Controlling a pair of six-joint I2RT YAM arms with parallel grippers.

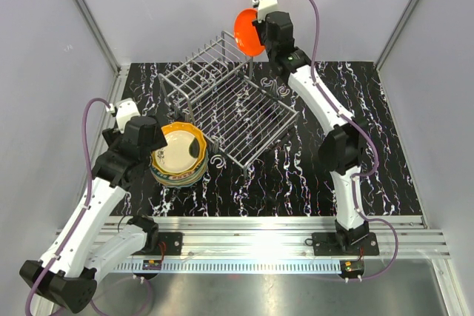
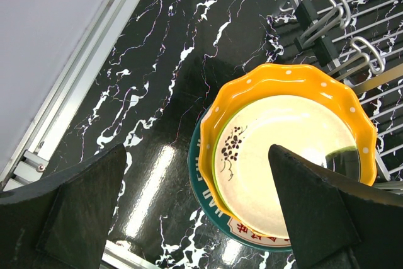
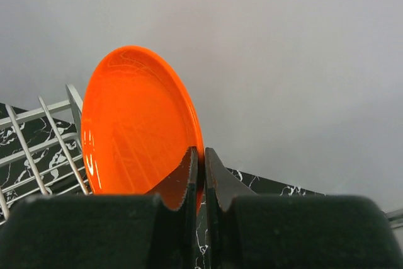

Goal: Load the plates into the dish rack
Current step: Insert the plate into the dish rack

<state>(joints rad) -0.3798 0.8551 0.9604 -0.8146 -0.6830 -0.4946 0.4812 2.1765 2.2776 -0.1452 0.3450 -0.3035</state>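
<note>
The plate goes down with my right gripper next, to the gripper's left in the top view, to the rack's empty end slot below, and is released there.
A stack of plates lies on the black marbled table at the left, with a floral cream plate on top, a dotted orange one under it and a teal one at the bottom. My left gripper is open, above the stack's near-left edge, touching nothing. My right gripper is shut on the rim of a red-orange plate, held on edge in the air over the far right corner of the dish rack. The plate also shows in the top view. The rack holds no plates.
The rack stands at an angle in the middle of the table, its raised slotted section toward the back left. Grey walls and metal frame posts close in the sides. A metal rail runs along the near edge.
</note>
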